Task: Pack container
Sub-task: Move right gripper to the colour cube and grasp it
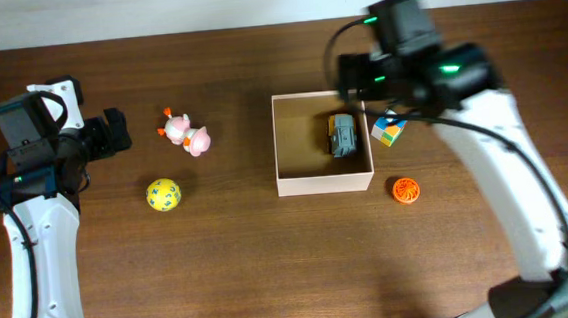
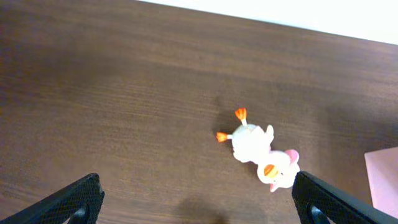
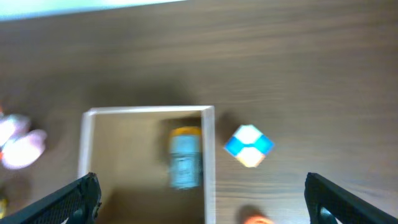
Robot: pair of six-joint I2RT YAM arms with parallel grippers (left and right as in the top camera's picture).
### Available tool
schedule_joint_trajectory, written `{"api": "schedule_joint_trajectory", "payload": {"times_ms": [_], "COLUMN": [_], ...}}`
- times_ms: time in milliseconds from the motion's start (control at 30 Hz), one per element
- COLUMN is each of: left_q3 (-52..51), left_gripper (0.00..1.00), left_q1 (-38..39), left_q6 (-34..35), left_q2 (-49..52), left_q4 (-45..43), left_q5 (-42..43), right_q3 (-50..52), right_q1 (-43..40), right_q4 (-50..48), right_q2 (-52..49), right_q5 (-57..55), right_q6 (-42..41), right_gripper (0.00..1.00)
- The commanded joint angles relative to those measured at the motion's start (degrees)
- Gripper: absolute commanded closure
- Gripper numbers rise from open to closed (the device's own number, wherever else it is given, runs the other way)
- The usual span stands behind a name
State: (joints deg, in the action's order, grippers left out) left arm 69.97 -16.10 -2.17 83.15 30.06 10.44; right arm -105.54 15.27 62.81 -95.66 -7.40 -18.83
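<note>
My right gripper descends to its right in the wrist view next. It turns to match the sides of the small colourful cube (image 3: pixel 249 146), since the cube lies crooked down there.
The container (image 1: pixel 324 184) is a square white-walled box with a tan inside at the table's middle; it also shows in the right wrist view (image 3: pixel 210 155). A grey-blue toy car (image 1: pixel 341 135) lies inside it by the right wall, also seen in the right wrist view (image 3: pixel 185 158). My right gripper (image 3: pixel 202 202) is open and empty, high above the box's right wall. My left gripper (image 2: pixel 196 205) is open and empty, left of a pink and white duck toy (image 1: pixel 188 133), which shows in the left wrist view (image 2: pixel 261 152).
A yellow ball (image 1: pixel 163 194) lies left of the box. A blue, white and yellow cube (image 1: pixel 388 129) and an orange round toy (image 1: pixel 404 190) lie right of the box. The cube also shows in the right wrist view (image 3: pixel 249 145).
</note>
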Motion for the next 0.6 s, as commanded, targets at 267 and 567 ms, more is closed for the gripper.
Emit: {"api": "schedule_joint_trajectory", "payload": {"times_ms": [267, 567], "left_q3": [1.1, 1.1], "left_gripper": [0.01, 0.01], "left_q1": [-0.2, -0.2], "left_q6": [-0.9, -0.9], "left_q2": [0.5, 0.5], "left_q4": [0.4, 0.5], "left_q5": [-0.4, -0.4], "right_q3": [0.1, 0.1], "right_q1": [-15.3, -15.3], "right_q4": [5.9, 7.8], "right_q2": [-9.3, -23.3], "right_q5": [4.6, 8.5], "right_q6": [16.0, 32.6], "right_gripper": [0.01, 0.11]}}
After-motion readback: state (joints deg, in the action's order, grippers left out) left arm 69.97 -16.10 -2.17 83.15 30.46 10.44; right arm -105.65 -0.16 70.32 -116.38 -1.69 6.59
